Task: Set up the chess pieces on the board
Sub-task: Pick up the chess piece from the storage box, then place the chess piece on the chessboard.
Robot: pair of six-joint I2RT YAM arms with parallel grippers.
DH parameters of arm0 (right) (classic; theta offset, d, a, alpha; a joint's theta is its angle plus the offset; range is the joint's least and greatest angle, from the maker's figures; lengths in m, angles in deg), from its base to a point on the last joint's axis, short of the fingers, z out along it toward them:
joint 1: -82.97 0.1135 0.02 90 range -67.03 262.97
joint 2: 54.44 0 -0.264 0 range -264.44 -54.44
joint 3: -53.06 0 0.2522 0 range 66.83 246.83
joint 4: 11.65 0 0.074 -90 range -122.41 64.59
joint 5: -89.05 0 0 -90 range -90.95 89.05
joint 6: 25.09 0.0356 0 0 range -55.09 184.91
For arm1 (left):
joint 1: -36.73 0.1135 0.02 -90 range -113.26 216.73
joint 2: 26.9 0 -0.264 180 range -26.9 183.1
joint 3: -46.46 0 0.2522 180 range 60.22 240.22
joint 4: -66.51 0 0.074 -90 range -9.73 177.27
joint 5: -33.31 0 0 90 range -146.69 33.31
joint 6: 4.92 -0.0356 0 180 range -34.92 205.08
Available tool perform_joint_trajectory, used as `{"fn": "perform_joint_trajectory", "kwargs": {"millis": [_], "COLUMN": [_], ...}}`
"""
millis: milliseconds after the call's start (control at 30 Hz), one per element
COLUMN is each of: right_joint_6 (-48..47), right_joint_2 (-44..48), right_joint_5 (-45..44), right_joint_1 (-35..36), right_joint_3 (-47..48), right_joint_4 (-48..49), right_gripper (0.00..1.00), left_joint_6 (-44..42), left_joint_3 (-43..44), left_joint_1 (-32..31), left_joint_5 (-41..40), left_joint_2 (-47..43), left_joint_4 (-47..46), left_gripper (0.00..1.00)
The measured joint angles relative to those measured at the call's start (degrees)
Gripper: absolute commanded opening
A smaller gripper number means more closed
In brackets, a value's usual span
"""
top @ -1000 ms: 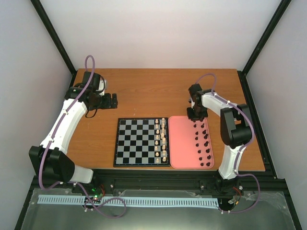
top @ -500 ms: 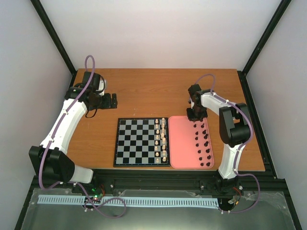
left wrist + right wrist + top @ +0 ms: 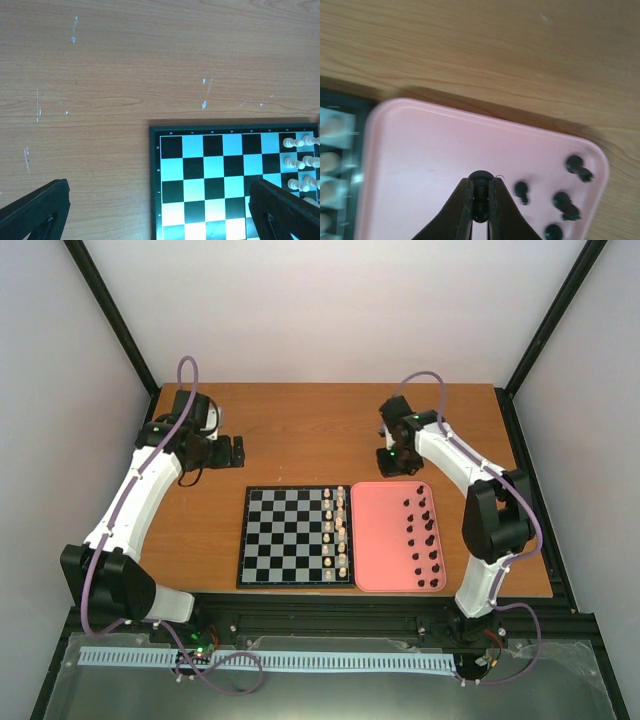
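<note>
The light square beside the board's far corner [image 3: 267, 494] is below my right gripper, to its left in the top view, so I should move the gripper across and down next to release.
In the right wrist view my right gripper [image 3: 480, 192] is shut on one black chess piece [image 3: 480, 176], held above the far end of the pink tray [image 3: 430, 150]. Other black chess pieces [image 3: 521, 189] lie on the tray to its right. From above, the right gripper [image 3: 392, 462] hangs just beyond the tray's far edge, and several black chess pieces [image 3: 424, 540] line the tray's right side. The board [image 3: 280, 540] lies left of the tray. My left gripper [image 3: 238, 449] is open over bare table, just behind the board's back left corner.
Cream-white pieces [image 3: 340, 530] stand in two columns along the board's right edge, next to the pink tray [image 3: 385, 540]. They show at the right of the left wrist view [image 3: 295, 162]. Bare wooden table [image 3: 300, 430] stretches behind the board.
My right gripper closed on a black piece at the tray's far end and has lifted it, moving back and to the left. The left arm has not moved.
</note>
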Motion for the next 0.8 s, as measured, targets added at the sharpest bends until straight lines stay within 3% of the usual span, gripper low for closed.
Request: {"fn": "perform_joint_trajectory", "kwargs": {"millis": [333,467,667,800], "right_joint_6": [2.3,2.4,2.3,2.3], "right_joint_2": [-2.4,-8.9,-21.7,-28.5], "right_joint_5": [1.0,1.9,3.9,6.2], "right_joint_1": [15.4,19.2,24.4,27.6], "right_joint_3": [17.0,25.8,40.5,48.9], "right_joint_4": [-6.8,-9.0,-12.9,-14.8], "right_gripper": [0.03,0.03,0.03,0.03], "left_joint_6": [2.6,4.6,8.4,10.4], "left_joint_3": [-4.1,-5.9,-10.1,-12.7], "left_joint_1": [0.2,2.6,12.2,13.4], "left_joint_5": [-3.5,-3.8,-3.6,-3.4], "left_joint_2": [-0.9,-1.4,-1.5,-2.6], "left_joint_4": [0.4,0.6,0.7,0.8], "left_gripper": [1.0,1.0,1.0,1.0]}}
